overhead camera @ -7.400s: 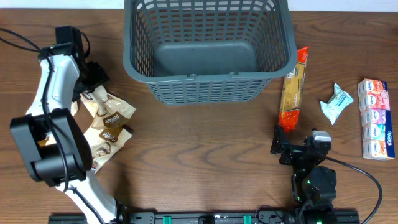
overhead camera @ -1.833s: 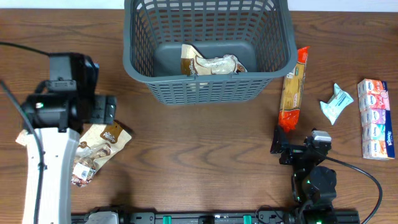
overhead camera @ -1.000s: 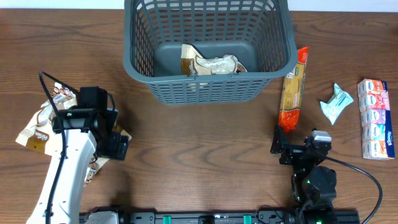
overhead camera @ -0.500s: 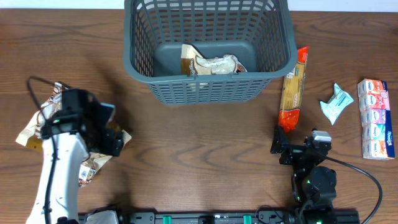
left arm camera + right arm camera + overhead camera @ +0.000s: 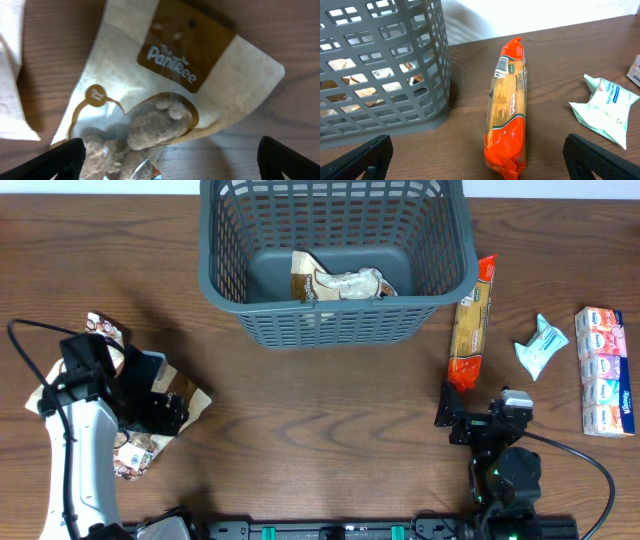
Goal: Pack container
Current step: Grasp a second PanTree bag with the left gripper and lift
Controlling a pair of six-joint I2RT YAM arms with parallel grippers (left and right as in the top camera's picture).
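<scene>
My left gripper should next go down and close on the "PanTree" snack packet's clear window, directly below its open fingers.
The dark grey slotted container stands at the back centre and holds one brown-and-cream snack packet. My left gripper is open and hovers low over a brown-and-cream "PanTree" snack packet lying on the table; its corner shows in the overhead view. In the left wrist view the fingers straddle the packet without touching it. My right gripper is open and empty at the front right, just short of an orange pasta packet, which also shows in the right wrist view.
More snack packets lie by the left arm. A pale green wipes pack and a pink-and-blue tissue pack lie at the right. The container wall is left of the pasta.
One snack packet went from the left pile into the container. Since then my left arm swung back left and down over the remaining packets. The right arm has not moved.
</scene>
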